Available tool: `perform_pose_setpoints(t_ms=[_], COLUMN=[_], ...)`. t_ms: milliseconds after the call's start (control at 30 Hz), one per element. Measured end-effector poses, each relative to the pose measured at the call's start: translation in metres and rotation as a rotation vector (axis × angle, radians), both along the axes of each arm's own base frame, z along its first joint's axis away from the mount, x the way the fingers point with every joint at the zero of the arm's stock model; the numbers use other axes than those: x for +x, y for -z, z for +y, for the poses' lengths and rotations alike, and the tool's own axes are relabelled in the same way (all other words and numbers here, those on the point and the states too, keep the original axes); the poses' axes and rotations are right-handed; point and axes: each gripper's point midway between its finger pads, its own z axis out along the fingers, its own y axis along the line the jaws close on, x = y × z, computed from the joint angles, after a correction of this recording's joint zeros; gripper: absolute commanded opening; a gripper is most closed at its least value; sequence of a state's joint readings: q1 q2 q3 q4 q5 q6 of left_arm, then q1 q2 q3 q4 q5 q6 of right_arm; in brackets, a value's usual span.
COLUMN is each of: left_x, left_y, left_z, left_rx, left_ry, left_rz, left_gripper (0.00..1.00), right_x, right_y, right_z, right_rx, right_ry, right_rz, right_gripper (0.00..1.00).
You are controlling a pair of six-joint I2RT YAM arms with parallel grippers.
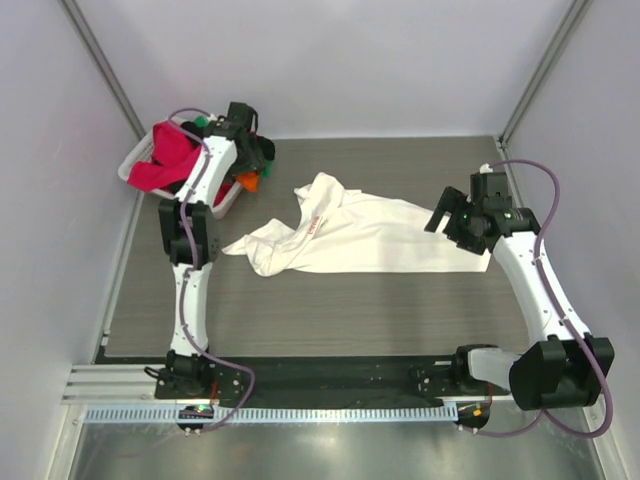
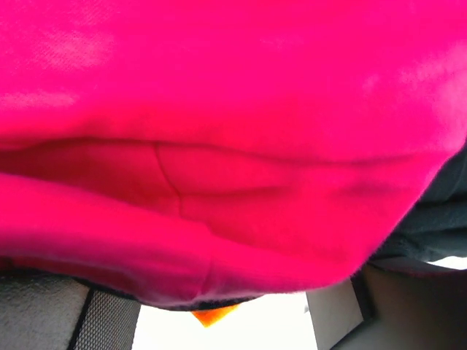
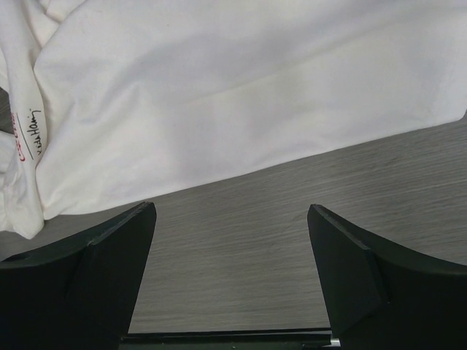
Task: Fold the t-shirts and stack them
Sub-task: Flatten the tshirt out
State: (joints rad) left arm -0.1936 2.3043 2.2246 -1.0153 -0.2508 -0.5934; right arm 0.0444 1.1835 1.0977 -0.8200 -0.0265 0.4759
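The right gripper shifts toward the nearby wall next, since bare table lies between its fingers. Then it turns and lowers onto the white t-shirt's end there.
The white t-shirt (image 1: pixel 345 235) lies crumpled and partly spread at the table's centre, its red print (image 1: pixel 315 224) showing in a fold. In the right wrist view it fills the upper part (image 3: pixel 219 95). My right gripper (image 1: pixel 448 218) is open and empty just above the shirt's right end; in its own view (image 3: pixel 232 211) bare table lies between the fingers. The magenta t-shirt (image 1: pixel 170 155) is heaped in the bin with orange (image 1: pixel 248 182), green (image 1: pixel 200 122) and black cloth. My left gripper (image 1: pixel 256 158) hovers at the bin. Its view is filled by magenta cloth (image 2: pixel 233 146), which partly hides the fingers.
The small white plastic bin (image 1: pixel 130 168) stands at the back left corner. A scrap of orange cloth (image 2: pixel 211 315) and dark cloth (image 2: pixel 438 219) show under the magenta. Grey walls close the table on three sides. A metal rail (image 1: pixel 300 412) runs along the near edge.
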Motion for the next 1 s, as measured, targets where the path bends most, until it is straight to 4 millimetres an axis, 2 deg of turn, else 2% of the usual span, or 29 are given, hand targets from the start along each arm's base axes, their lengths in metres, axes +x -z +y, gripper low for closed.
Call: perform_pose_setpoints(t_ms=[100, 167, 200, 267, 300, 433, 533, 600, 667, 800, 867, 900, 933, 1000], left_x=[0.032, 0.049, 0.055, 0.063, 0.066, 0.082, 0.085, 0.074, 0.054, -0.007, -0.039, -0.054, -0.066, -0.086], left_y=[0.003, 0.005, 0.006, 0.006, 0.005, -0.013, -0.043, -0.075, -0.116, -0.198, -0.222, -0.225, -0.224, -0.208], left_z=[0.009, 0.021, 0.027, 0.047, 0.052, 0.066, 0.080, 0.089, 0.095, 0.090, 0.075, 0.064, 0.051, 0.017], left_rx=[-0.010, -0.034, -0.051, -0.111, -0.155, -0.261, -0.268, -0.268, -0.264, -0.257, -0.251, -0.247, -0.243, -0.247], left_ry=[-0.034, -0.068, -0.085, -0.132, -0.143, -0.155, -0.177, -0.194, -0.204, -0.193, -0.160, -0.132, -0.098, -0.010], left_rz=[-0.041, -0.071, -0.082, -0.102, -0.109, -0.187, -0.261, -0.308, -0.366, -0.486, -0.523, -0.527, -0.519, -0.474], left_gripper=[0.78, 0.86, 0.92, 0.94, 1.00, 1.00, 1.00, 1.00, 1.00, 1.00, 1.00, 1.00, 1.00, 1.00], right_x=[0.002, 0.003, 0.003, 0.004, 0.005, 0.008, 0.010, 0.010, 0.011, 0.011, 0.009, 0.009, 0.008, 0.008], right_y=[0.007, 0.012, 0.014, 0.018, 0.019, 0.024, 0.028, 0.030, 0.030, 0.030, 0.031, 0.031, 0.032, 0.034], right_z=[-0.001, 0.000, 0.001, 0.003, 0.005, 0.013, 0.016, 0.016, 0.014, 0.009, 0.004, 0.000, -0.004, -0.014], right_rx=[-0.006, -0.010, -0.011, -0.014, -0.015, -0.031, -0.046, -0.056, -0.065, -0.087, -0.107, -0.117, -0.125, -0.125], right_ry=[0.003, 0.000, -0.003, -0.012, -0.018, -0.046, -0.057, -0.052, -0.044, -0.021, 0.001, 0.018, 0.032, 0.070], right_rz=[0.025, 0.040, 0.046, 0.057, 0.059, 0.064, 0.072, 0.076, 0.075, 0.076, 0.084, 0.087, 0.091, 0.100], right_gripper=[0.91, 0.91, 0.91, 0.92, 0.92, 0.93, 0.93, 0.94, 0.93, 0.95, 0.96, 0.96, 0.96, 0.96])
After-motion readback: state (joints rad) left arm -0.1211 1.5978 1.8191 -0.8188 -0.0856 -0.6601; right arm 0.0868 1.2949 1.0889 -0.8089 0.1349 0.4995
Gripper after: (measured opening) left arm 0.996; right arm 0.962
